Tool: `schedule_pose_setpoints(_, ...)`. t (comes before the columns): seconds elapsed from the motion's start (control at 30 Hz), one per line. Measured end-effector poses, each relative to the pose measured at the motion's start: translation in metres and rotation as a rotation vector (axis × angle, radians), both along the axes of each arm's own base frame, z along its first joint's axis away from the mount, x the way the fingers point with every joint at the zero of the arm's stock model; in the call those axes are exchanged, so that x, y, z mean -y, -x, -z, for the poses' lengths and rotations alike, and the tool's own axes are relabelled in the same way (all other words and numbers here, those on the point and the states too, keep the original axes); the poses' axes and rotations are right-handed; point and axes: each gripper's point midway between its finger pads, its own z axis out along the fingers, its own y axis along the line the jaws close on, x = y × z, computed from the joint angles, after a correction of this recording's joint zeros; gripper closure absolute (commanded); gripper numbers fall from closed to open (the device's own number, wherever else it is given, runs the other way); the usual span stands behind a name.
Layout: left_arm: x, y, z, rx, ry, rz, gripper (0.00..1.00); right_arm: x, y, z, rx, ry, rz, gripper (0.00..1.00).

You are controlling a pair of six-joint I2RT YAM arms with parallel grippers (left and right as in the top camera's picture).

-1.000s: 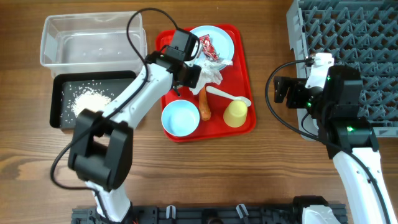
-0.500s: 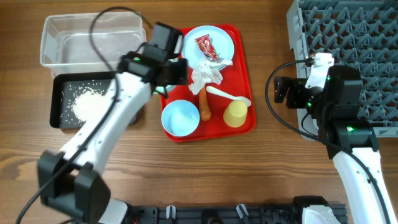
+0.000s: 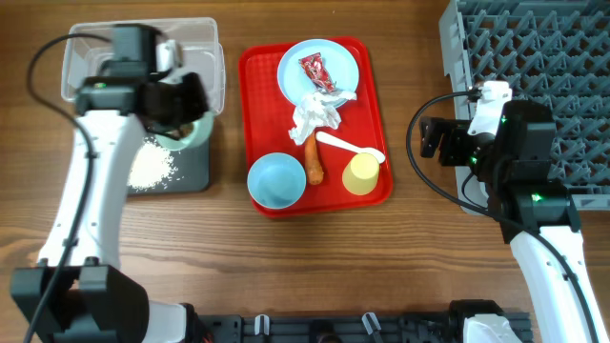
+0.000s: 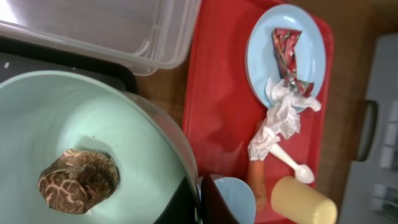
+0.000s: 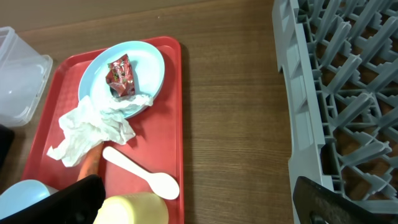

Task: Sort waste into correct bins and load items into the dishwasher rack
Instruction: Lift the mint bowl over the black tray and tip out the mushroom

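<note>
My left gripper will next tilt over the black tray, then move down onto the red tray's bare side [image 4: 219, 121] and let go, because a brown lump [image 4: 78, 181] is inside the bowl.
My left gripper [image 3: 193, 107] is shut on the rim of the pale green bowl [image 3: 187, 141] and holds it over the black tray [image 3: 193, 177], which has white rice [image 3: 152, 168] in it. In the left wrist view my left gripper [image 4: 199, 200] pinches the bowl [image 4: 74, 118], and a brown food lump [image 4: 78, 181] lies inside. The clear tub [image 3: 143, 52] is behind. The red serving tray [image 3: 374, 105] holds the blue plate [image 3: 334, 59] with the red wrapper [image 3: 314, 69], the tissue [image 3: 315, 111], carrot [image 3: 314, 164], spoon [image 3: 351, 145], yellow cup [image 3: 362, 174] and light blue bowl [image 3: 276, 179]. My right gripper [image 3: 434, 139] is open and empty.
The grey dishwasher rack [image 3: 534, 67] fills the far right, and its front left corner [image 5: 342, 93] is close to my right gripper [image 5: 199, 205]. Bare wood lies between the red tray and the rack.
My left arm has swung left off the red tray with the green bowl, which is now over the black tray. The right arm has not moved.
</note>
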Motion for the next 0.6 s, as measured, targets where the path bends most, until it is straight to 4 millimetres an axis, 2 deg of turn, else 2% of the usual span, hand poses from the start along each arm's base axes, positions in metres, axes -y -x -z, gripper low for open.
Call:
schedule_pose_setpoints(0.17, -0.042, 0.000, -0.006, 0.035, 0.121, -0.033, 0.96, 0.000, 0.000, 0.000, 0.000, 0.000, 0.000, 0.00)
schedule_pose_setpoints(0.3, -0.067, 0.006, 0.000, 0.080, 0.237, -0.034, 0.96, 0.000, 0.000, 0.000, 0.000, 0.000, 0.000, 0.00)
schedule_pose_setpoints(0.4, -0.079, 0.012, 0.002, 0.145, 0.347, -0.016, 0.96, 0.000, 0.000, 0.000, 0.000, 0.000, 0.000, 0.00)
schedule_pose_setpoints(0.6, -0.086, 0.025, -0.006, 0.297, 0.551, 0.051, 0.96, 0.000, 0.000, 0.000, 0.000, 0.000, 0.000, 0.00)
